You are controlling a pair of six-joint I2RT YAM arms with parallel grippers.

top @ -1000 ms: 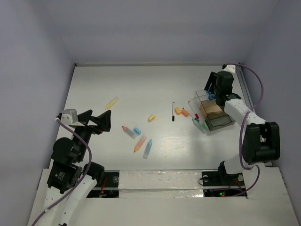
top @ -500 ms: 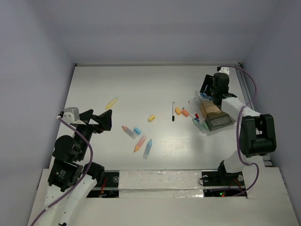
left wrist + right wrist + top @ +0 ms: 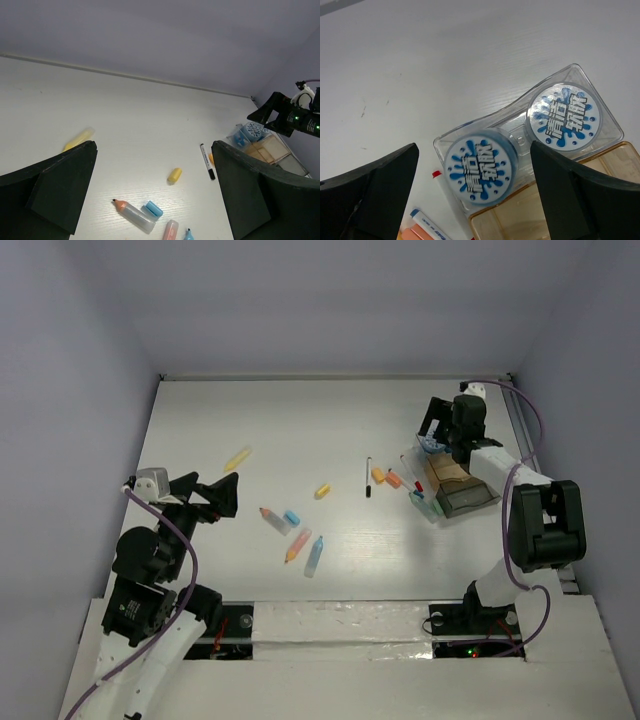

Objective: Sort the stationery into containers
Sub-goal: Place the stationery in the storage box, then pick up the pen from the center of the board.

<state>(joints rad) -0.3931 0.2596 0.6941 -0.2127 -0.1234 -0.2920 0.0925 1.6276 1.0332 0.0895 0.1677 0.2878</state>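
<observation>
My right gripper leaves the pots and moves back next, down onto the loose black-capped marker (image 3: 368, 480) beside its black cap.
Stationery lies loose mid-table: a yellow pen (image 3: 238, 458), a yellow stub (image 3: 322, 491), a black-capped marker (image 3: 368, 477), orange stubs (image 3: 385, 478), an orange-tipped clear pen (image 3: 272, 520), a blue stub (image 3: 292, 518), an orange pen (image 3: 297, 545) and a light-blue pen (image 3: 314, 556). The grouped trays (image 3: 462, 483) stand at the right. My right gripper (image 3: 436, 437) hangs open and empty over the clear tray (image 3: 441, 141), which holds two blue-and-white pots (image 3: 480, 165) (image 3: 565, 114). My left gripper (image 3: 210, 498) is open and empty, left of the pens, which show ahead of it (image 3: 132, 215).
A tan tray (image 3: 530, 222) adjoins the clear one, and a grey tray (image 3: 470, 500) lies nearest. A red-capped pen (image 3: 445, 192) and more pens lie against the trays' left side. Walls close the table at left, back and right.
My right gripper has shifted a little left and turned above the far end of the trays. The left arm and the loose stationery have not moved.
</observation>
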